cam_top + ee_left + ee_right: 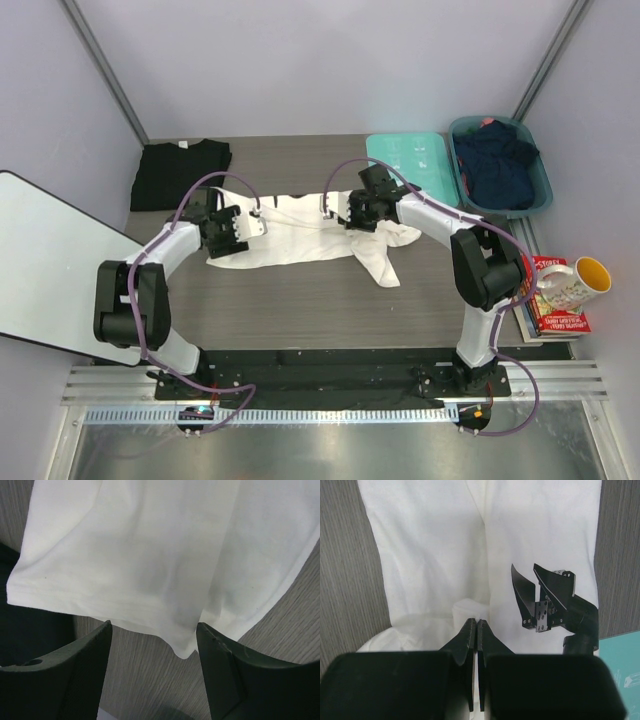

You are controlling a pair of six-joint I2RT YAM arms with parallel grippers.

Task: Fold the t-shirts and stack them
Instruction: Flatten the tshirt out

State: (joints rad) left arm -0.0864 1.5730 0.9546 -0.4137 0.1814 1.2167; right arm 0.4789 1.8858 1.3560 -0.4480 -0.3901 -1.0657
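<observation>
The raised fold by the white t-shirt's hem lies just below the left gripper and runs between its open fingers, so the left gripper will lower over that fold next.
The white t-shirt [300, 243] lies spread across the middle of the table, one sleeve trailing toward the near right. My right gripper [342, 216] is shut on a raised fold of the white t-shirt [470, 555], pinched at its tips [476, 622]. My left gripper [228, 238] hangs over the shirt's left end. Its jaws [154, 630] stand open with a raised fold by the white t-shirt's hem [150, 570] just below them and running between. The right wrist view also shows a picture of a gripper [529, 596] printed on the cloth. The black t-shirt [180, 172] lies folded at the back left.
A flat teal board [405, 160] lies at the back right, beside a teal basket [540, 185] of dark clothes. A mug [575, 280] sits on books [560, 318] at the right edge. A white panel [50, 260] juts in from the left.
</observation>
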